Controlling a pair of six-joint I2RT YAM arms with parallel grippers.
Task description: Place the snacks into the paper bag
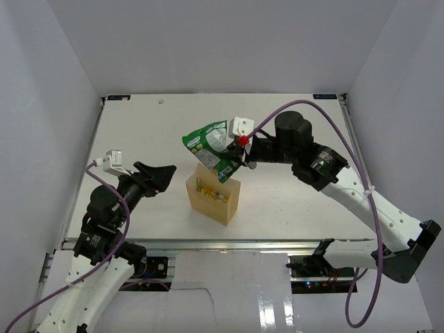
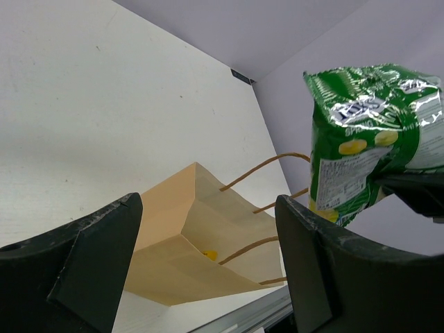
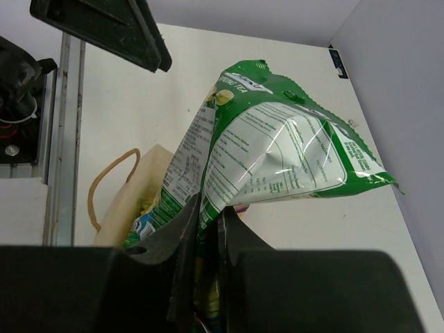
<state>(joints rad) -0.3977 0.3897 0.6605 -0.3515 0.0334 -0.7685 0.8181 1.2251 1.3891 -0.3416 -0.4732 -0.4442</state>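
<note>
I need to bring my right gripper back next and lower it over the paper bag's opening (image 1: 214, 191) (image 3: 147, 202) to let go of the snack bag, because the snack bag is still hanging above the paper bag's rim.
The tan paper bag (image 1: 211, 199) stands upright mid-table with its mouth open; yellow snacks (image 1: 207, 190) lie inside it. My right gripper (image 1: 236, 158) is shut on the lower edge of a green-and-white snack bag (image 1: 207, 141), which it holds tilted over the paper bag's mouth. The right wrist view shows this snack bag (image 3: 277, 152) pinched at the gripper (image 3: 208, 208), with the paper bag (image 3: 128, 201) and its loop handle (image 3: 104, 187) below. To the bag's left my left gripper (image 1: 164, 176) is open and empty. Its wrist view shows the gripper (image 2: 208, 201), the paper bag (image 2: 180, 236) and the snack bag (image 2: 368, 132).
The white table (image 1: 139, 139) is boxed in by white walls at the left, back and right. A metal rail (image 1: 243, 243) runs along its near edge, just in front of the paper bag. My left gripper's dark fingers (image 3: 118, 28) show at the top of the right wrist view.
</note>
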